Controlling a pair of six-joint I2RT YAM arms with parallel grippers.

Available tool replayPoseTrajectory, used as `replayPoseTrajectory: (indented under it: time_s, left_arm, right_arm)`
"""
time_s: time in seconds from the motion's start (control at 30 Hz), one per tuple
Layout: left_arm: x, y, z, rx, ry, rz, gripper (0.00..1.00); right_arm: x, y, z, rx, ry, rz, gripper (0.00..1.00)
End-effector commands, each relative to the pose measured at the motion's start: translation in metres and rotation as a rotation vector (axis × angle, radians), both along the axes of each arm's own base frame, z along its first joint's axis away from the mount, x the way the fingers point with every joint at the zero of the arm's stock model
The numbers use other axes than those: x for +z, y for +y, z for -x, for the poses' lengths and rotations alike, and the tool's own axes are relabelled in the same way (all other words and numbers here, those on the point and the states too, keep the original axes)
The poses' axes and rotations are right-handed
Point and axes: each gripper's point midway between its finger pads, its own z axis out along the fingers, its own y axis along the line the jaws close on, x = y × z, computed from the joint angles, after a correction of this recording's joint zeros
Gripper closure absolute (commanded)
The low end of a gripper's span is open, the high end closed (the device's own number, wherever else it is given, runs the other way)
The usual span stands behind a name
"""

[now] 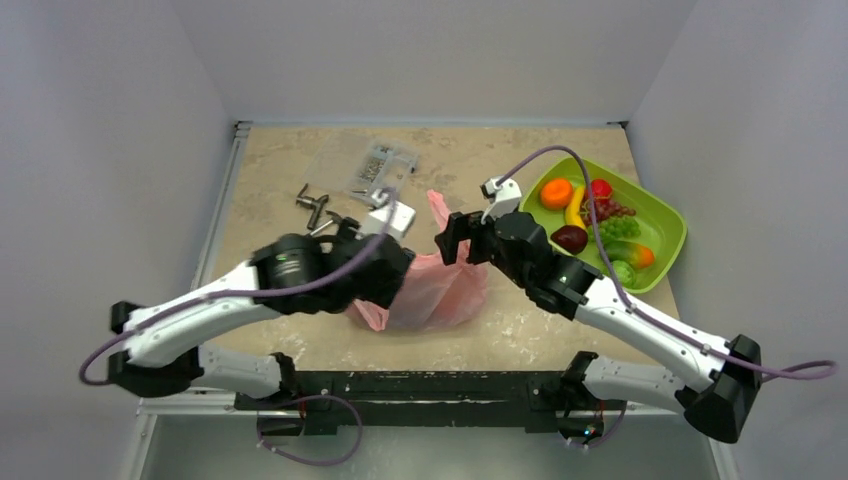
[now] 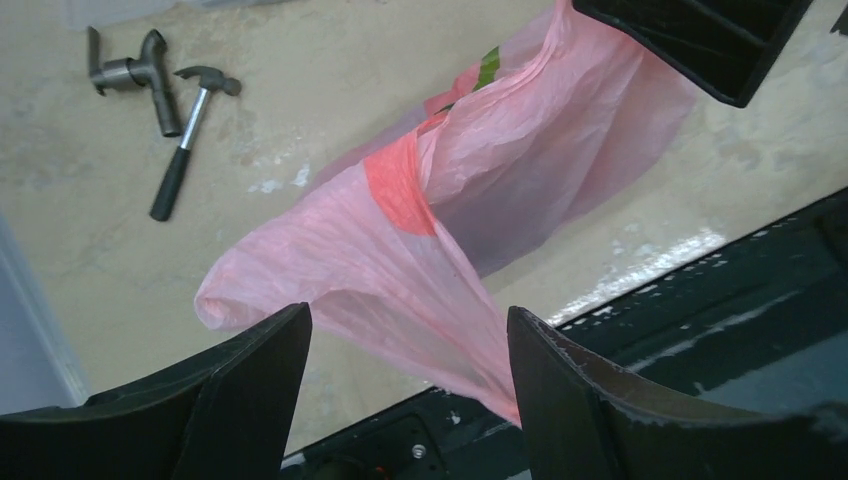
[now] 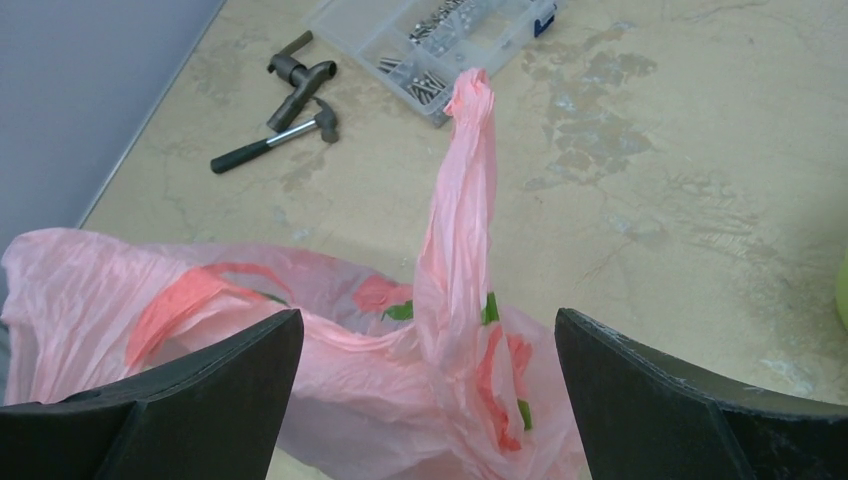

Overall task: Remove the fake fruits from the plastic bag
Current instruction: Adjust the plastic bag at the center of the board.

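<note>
The bag rim's near tip [image 1: 378, 324] [image 2: 500, 390] is next for my left gripper, so I will draw the gripper back toward the table bar and bring it down onto that tip.
The pink plastic bag [image 1: 432, 288] lies crumpled at the table's middle front, one twisted handle [image 3: 465, 150] standing up. No fruit shows inside it. My left gripper [image 1: 388, 280] is open over the bag's left end; in the left wrist view [image 2: 410, 350] the film [image 2: 420, 250] runs between the jaws and brushes the right finger. My right gripper [image 1: 452, 240] is open above the bag's right side, film [image 3: 400, 360] below its jaws [image 3: 430, 345]. The orange [image 1: 556, 193], strawberry [image 1: 600, 188], banana [image 1: 575, 209], grapes [image 1: 620, 226], plum [image 1: 569, 238] and mango [image 1: 632, 255] lie in the green tray [image 1: 662, 222].
A small hammer [image 2: 185, 140] and a metal pipe fitting [image 2: 135, 72] lie at the back left. A clear box of screws [image 1: 378, 170] stands behind the bag. The green tray sits at the right edge. The dark table rail [image 2: 700, 290] runs along the front.
</note>
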Motion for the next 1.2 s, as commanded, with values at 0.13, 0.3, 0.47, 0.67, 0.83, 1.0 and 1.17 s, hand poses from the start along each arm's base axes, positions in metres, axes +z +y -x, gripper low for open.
replayPoseTrajectory:
  time_s: [0.13,0.3,0.47,0.67,0.83,1.0,1.17]
  left_arm:
    - [-0.026,-0.001,0.004,0.114,-0.065,-0.307,0.23]
    - [-0.04,-0.01,0.023,0.07,0.004,-0.172,0.21]
    - [-0.06,-0.017,0.047,-0.002,0.137,-0.132,0.21]
    - [-0.071,-0.002,0.058,0.037,0.208,-0.231,0.29]
    - [-0.073,0.014,0.05,0.077,0.168,-0.329,0.44]
    - [-0.065,0.025,0.027,0.127,0.124,-0.328,0.8]
    - [-0.036,0.031,-0.005,0.166,0.069,-0.174,0.96]
  right_arm:
    - [0.002,0.007,-0.038,-0.102,0.008,0.073,0.01]
    - [-0.011,0.023,-0.06,-0.076,0.034,0.109,0.01]
    - [-0.021,0.039,-0.075,-0.048,0.047,0.161,0.01]
    - [-0.022,0.04,-0.094,-0.078,0.004,0.237,0.02]
    - [-0.019,0.044,-0.106,-0.061,-0.039,0.312,0.19]
    - [-0.022,0.058,-0.108,0.002,-0.042,0.325,0.45]
    - [-0.01,0.071,-0.115,0.026,-0.061,0.293,1.0]
